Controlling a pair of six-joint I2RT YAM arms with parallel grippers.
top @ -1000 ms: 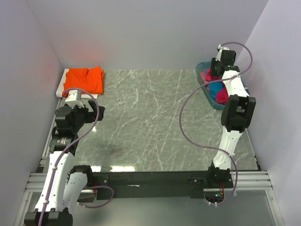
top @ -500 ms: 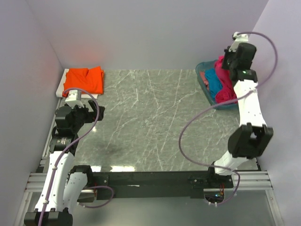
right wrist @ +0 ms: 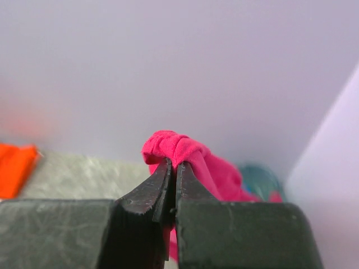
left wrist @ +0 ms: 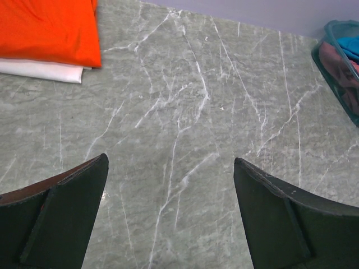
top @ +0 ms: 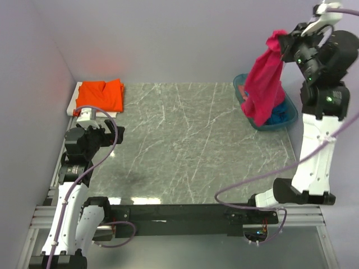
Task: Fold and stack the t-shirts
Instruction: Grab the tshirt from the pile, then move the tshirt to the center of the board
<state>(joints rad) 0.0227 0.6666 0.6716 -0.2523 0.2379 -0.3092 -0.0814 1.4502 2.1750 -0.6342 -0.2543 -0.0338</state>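
My right gripper swings over the middle of the marble table next, away from the teal basket, and lowers, since the space there lies bare.
My right gripper is raised high at the back right and is shut on a bunched fold of the magenta-red t-shirt, which hangs down into the teal basket. In the right wrist view the fingers pinch that shirt at its top. The teal-blue t-shirt lies in the basket under it. The orange t-shirt lies folded at the back left, also in the left wrist view. My left gripper is open and empty above the table near the middle of the left side.
The orange shirt rests on a folded white cloth at the back left corner. Purple walls close in the back and both sides. The basket shows at the right edge of the left wrist view. The marble table lies between the arms.
My right arm has lifted from the basket up and to the right, pulling the magenta-red shirt up out of it. The left arm has not moved.
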